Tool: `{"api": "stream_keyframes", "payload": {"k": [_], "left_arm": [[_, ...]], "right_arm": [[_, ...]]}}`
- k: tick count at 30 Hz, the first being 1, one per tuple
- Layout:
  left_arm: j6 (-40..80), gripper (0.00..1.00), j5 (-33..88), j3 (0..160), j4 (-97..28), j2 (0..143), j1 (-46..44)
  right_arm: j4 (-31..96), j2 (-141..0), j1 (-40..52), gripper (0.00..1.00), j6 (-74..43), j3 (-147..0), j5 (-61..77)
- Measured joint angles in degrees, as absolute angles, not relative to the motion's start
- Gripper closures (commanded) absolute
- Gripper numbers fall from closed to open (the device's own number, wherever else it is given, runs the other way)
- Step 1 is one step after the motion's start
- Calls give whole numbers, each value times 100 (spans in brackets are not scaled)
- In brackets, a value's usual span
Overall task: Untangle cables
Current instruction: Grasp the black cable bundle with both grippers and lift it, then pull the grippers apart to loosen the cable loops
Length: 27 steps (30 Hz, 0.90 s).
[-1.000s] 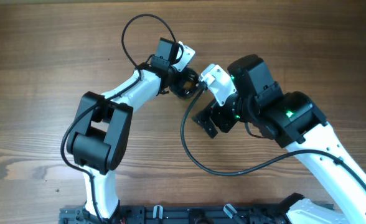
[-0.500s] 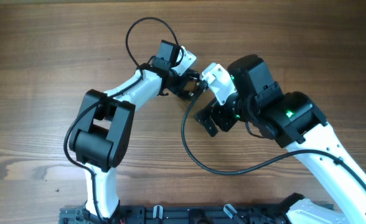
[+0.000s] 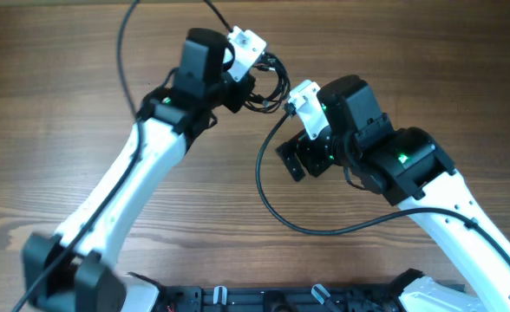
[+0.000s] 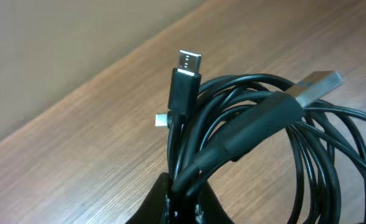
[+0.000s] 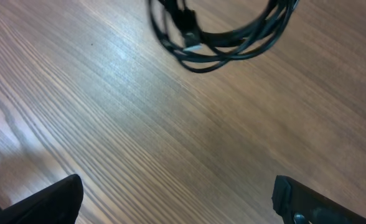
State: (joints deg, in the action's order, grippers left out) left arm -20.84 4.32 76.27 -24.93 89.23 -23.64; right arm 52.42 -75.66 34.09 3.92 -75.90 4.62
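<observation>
My left gripper should go up and pull over the bare tabletop to release the strands. The bare tabletop is to its left in the overhead view.
A tangled bundle of black cables hangs from my left gripper, lifted above the wooden table. In the left wrist view my left gripper is shut on the cable bundle; a micro-USB plug and a USB-A plug stick out of it. My right arm's own cable loops down over the table in front of it. My right gripper is open and empty, below and right of the bundle. In the right wrist view the coils hang ahead of my open right gripper.
Another black cable runs up off the top edge at the far left. The wooden table surrounds both arms. A black rail runs along the front edge.
My left arm has swung up and away from the table, lifting the cable bundle with it toward the far side. My right gripper has shifted slightly toward the far side and stays open.
</observation>
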Motion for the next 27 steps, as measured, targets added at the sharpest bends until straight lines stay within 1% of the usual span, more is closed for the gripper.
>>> {"api": "stream_keyframes", "payload": {"k": [3, 7, 9, 10, 11, 15, 17, 19, 21, 23, 27], "left_arm": [[-2084, 96, 432, 7627, -2773, 8580, -2364], [-2084, 96, 281, 7625, -3094, 8420, -2364], [-2084, 96, 189, 7625, -3197, 8390, -2364], [-2084, 96, 152, 7625, -3221, 8388, -2364], [-2084, 96, 123, 7625, -3221, 8388, -2364], [-2069, 96, 89, 7625, -3197, 8309, -2364], [-2069, 96, 86, 7625, -3183, 8088, -2364], [-2069, 96, 71, 7625, -3186, 7789, -2364], [-2069, 96, 67, 7625, -3269, 7540, -2364], [-2069, 96, 67, 7625, -3415, 7225, -2364], [-2067, 96, 21, 7625, -3717, 7067, -2364]], "right_arm": [[4987, -7585, 3409, 0, 462, -7590, 449], [4213, -7585, 3409, 2, 718, -7590, 429], [3745, -7588, 3409, 7, 781, -7590, 421], [3566, -7588, 3409, 12, 784, -7590, 419], [3374, -7590, 3409, 12, 803, -7590, 421], [3242, -7743, 3409, 13, 757, -7590, 423], [3242, -8018, 3409, 17, 714, -7590, 423], [3214, -8243, 3409, 17, 666, -7590, 423], [3122, -8348, 3409, 17, 593, -7590, 429], [2989, -8370, 3409, 20, 537, -7590, 495], [2775, -8370, 3409, 19, 469, -7590, 707]]}}
